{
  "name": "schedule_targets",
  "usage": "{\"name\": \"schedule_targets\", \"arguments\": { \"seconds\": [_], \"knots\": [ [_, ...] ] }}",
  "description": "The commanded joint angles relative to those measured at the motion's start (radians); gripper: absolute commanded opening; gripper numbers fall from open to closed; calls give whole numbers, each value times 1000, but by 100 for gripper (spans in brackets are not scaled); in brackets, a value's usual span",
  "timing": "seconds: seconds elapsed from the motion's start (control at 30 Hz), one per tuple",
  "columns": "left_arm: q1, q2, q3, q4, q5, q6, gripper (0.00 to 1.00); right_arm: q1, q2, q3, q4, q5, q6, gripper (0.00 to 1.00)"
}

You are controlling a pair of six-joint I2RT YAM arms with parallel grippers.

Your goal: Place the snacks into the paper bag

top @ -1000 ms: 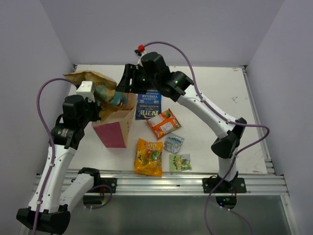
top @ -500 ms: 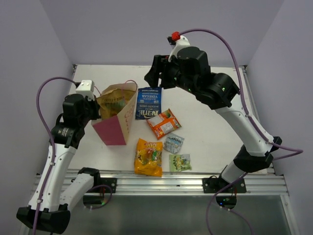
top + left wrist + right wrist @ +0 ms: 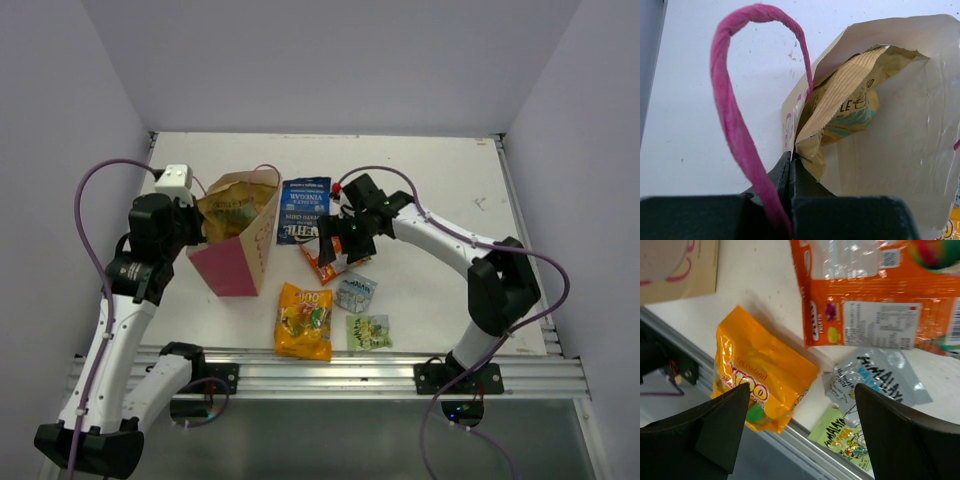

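My right gripper is about to go back and down to the orange-yellow bag's edge by the silver-blue packet [image 3: 356,291], because that edge is uncovered.
The paper bag [image 3: 235,262] stands upright at the left, pink side toward me, with the tan-and-teal chip bag [image 3: 232,204] inside it, also seen in the left wrist view [image 3: 850,100]. My left gripper [image 3: 790,159] is shut on the bag's rim beside its red cord handle [image 3: 732,120]. My right gripper [image 3: 335,245] is open just above the orange-red pack [image 3: 343,262], [image 3: 865,295]. The dark blue chip bag [image 3: 304,210], orange-yellow bag [image 3: 303,320], silver-blue packet [image 3: 356,291] and green packet [image 3: 368,331] lie flat on the table.
The metal rail [image 3: 330,368] runs along the table's near edge, just below the orange-yellow and green packets. White walls close in the table at the left, back and right.
The right arm has let the tan-and-teal chip bag drop into the paper bag, swung up and away, then come down over the orange-red pack. The left arm has not moved.
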Motion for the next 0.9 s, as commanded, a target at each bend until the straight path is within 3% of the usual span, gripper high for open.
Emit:
{"name": "schedule_targets", "arguments": {
  "seconds": [0.0, 0.33, 0.7, 0.77, 0.8, 0.87],
  "knots": [
    [-3, -7, -16, 67, -8, -5, 0, 17, 8, 8, -1, -215, -113, 90],
    [-2, 21, -22, 64, 6, -13, 0, 69, 22, -90, -9, -301, -104, 90],
    [-2, -2, -25, 50, -3, -17, 0, 121, 91, -160, 121, -234, -87, 88],
    [-2, -5, -24, 45, -5, -17, 0, 122, 117, -165, 135, -222, -85, 77],
    [-2, -7, -24, 42, -5, -20, 0, 122, 126, -165, 147, -214, -85, 65],
    [-3, -13, -24, 44, -8, -22, 0, 122, 147, -176, 160, -208, -85, 54]
  ]
}}
